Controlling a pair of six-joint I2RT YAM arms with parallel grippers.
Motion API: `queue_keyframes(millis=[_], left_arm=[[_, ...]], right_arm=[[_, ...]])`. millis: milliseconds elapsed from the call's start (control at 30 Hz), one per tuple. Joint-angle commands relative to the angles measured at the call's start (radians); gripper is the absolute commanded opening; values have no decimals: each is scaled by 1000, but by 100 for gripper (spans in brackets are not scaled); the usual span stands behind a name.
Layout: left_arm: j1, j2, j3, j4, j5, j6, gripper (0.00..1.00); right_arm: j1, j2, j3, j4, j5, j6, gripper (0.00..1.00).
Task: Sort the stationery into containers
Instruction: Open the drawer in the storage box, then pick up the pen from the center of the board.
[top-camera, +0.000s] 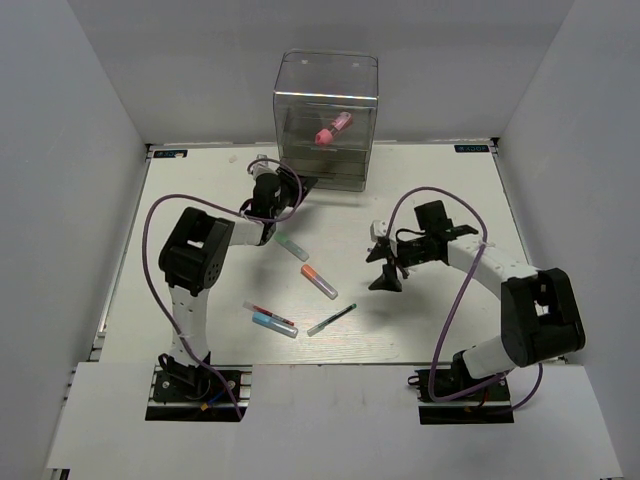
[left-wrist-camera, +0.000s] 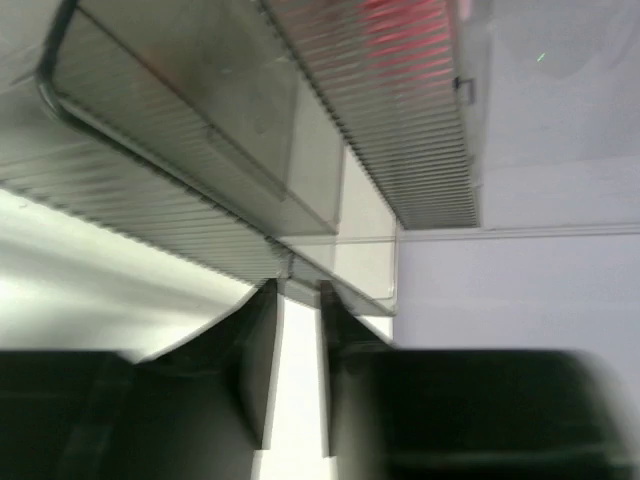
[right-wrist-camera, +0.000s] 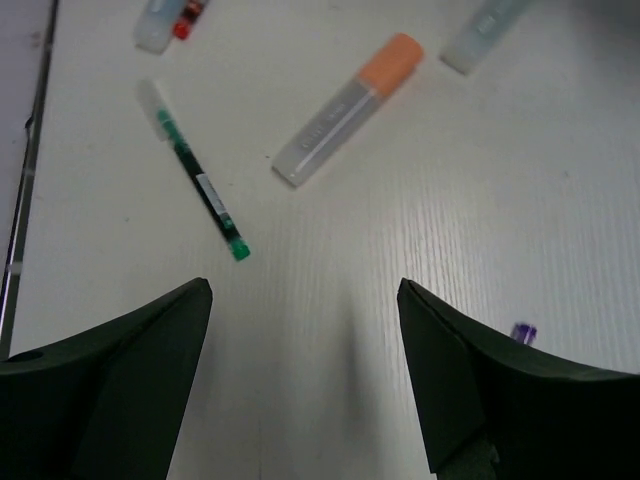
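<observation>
My right gripper moves down to its left in the top view next, onto the green pen's capless end (top-camera: 348, 311) (right-wrist-camera: 226, 224), which lies below it, clear of the markers.
The clear drawer box (top-camera: 327, 120) stands at the table's far middle, with a pink-capped marker (top-camera: 333, 128) inside an upper drawer. My left gripper (top-camera: 285, 186) is at the box's bottom drawer. In the left wrist view its jaws (left-wrist-camera: 297, 292) stand narrowly apart, just short of the drawer's front lip (left-wrist-camera: 300, 268). My right gripper (top-camera: 386, 276) is open and empty above bare table (right-wrist-camera: 305, 290). On the table lie a green-capped marker (top-camera: 291, 243), an orange-capped marker (top-camera: 319, 280) (right-wrist-camera: 347, 110), a thin green pen (top-camera: 331, 320) (right-wrist-camera: 195, 170), a red pen (top-camera: 268, 313) and a blue marker (top-camera: 273, 323).
White walls close in the table on three sides. Purple cables (top-camera: 150, 235) loop from both arms. The loose items lie between the two arms, left of my right gripper.
</observation>
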Motion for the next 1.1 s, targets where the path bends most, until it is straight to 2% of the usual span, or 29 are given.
queue_keyframes(millis=[0,33,133,233,300,533,800,833,900,1000,1033,1067], left_arm=[[-3,-101,-18,-120,13,51,37],[-3,-126,-27,-121,13,60,47],[-3,-181,-78,-159,2,69,61],[-3,-224,-111,-211,2,92,65],[-3,-273,-133,-234,2,108,68],[20,-462,-271,-382,-7,172,68],[20,-719,-400,-605,-134,261,86],[20,-742,-412,-621,-159,261,86],[20,-782,-432,-671,-187,261,94],[29,-844,-454,-729,-220,240,100],[29,-853,-454,-746,-230,228,100],[29,-862,-454,-774,-230,217,100]], right_arm=[[59,42,71,-236,-124,-345,80],[68,48,77,-295,-98,-455,80],[132,82,82,-340,-24,-566,77],[191,112,82,-354,22,-612,75],[230,123,84,-331,37,-588,71],[332,198,96,-187,154,-418,63],[406,235,94,-56,299,-286,51],[418,237,87,-50,309,-284,48],[436,234,81,-44,335,-290,44],[455,215,58,-44,362,-313,29],[453,211,42,-42,366,-324,21],[456,206,39,-46,379,-327,18]])
